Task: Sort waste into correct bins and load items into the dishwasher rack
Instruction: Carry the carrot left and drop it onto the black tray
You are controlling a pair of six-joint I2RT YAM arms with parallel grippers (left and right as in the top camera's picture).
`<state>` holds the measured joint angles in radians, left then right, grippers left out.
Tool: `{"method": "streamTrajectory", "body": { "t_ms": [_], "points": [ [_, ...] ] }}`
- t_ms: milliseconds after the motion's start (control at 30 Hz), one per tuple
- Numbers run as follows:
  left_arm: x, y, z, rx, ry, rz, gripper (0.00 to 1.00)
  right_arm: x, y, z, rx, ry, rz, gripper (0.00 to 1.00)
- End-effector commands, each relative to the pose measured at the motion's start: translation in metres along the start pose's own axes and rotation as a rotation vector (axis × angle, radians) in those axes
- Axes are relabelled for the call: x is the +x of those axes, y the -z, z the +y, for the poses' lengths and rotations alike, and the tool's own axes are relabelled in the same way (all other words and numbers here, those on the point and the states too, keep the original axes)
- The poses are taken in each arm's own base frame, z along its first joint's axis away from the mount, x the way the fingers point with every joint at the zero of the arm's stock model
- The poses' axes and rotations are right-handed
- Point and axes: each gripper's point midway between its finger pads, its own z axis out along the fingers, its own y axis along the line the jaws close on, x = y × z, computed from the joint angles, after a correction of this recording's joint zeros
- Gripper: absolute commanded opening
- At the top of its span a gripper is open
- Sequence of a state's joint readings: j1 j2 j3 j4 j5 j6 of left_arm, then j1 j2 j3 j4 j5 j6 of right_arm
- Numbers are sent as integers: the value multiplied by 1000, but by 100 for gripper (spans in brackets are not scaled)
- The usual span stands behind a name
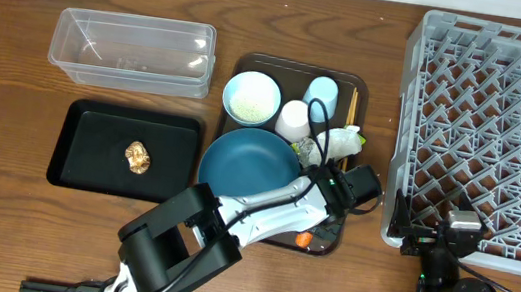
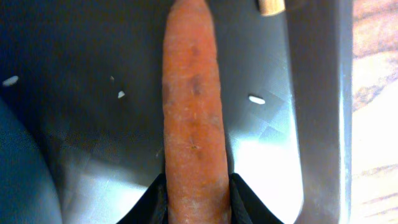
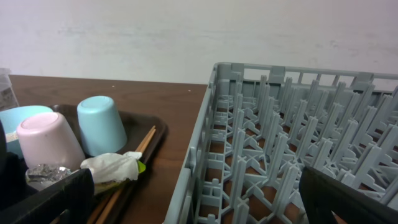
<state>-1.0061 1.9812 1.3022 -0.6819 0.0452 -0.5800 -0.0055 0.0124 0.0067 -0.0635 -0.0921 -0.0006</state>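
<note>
My left gripper lifts next, swings down over the black tray's bottom and releases the carrot, as that tray lies to its left in the overhead view.
The orange carrot lies lengthwise on the dark brown serving tray, and my left gripper is shut on its near end, with a black finger pressed against each side. From overhead only the carrot's tip shows beside the left gripper. A few white rice grains lie on the tray. The brown food lump sits in the black tray. The clear tub stands behind it. My right gripper is open at the front edge of the grey rack, holding nothing.
The serving tray holds the dark blue bowl, small pale blue bowl, pale pink cup, pale blue cup, chopsticks and crumpled wrapper. The left arm reaches across the tray's front.
</note>
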Motion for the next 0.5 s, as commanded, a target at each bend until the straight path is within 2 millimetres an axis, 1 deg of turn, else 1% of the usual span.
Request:
{"method": "streamTrajectory", "body": {
  "t_ms": [0,100,233,267,367,467],
  "points": [
    [-4,1,-2,-9,4,-2,19,0,0,-3,13,-11,0,99],
    [-5,5,-6,9,4,2,19,0,0,-3,13,-11,0,99],
    [-8,24,-26,111,2,3,10,0,0,-3,13,-11,0,99],
    [-11,35,-31,142,0,-12,9,0,0,-3,13,-11,0,99],
    [-16,59,-37,188,-3,-58,9,0,0,-3,13,-11,0,99],
    [-21,92,-40,238,-7,-122,9,0,0,-3,13,-11,0,99]
  ]
}}
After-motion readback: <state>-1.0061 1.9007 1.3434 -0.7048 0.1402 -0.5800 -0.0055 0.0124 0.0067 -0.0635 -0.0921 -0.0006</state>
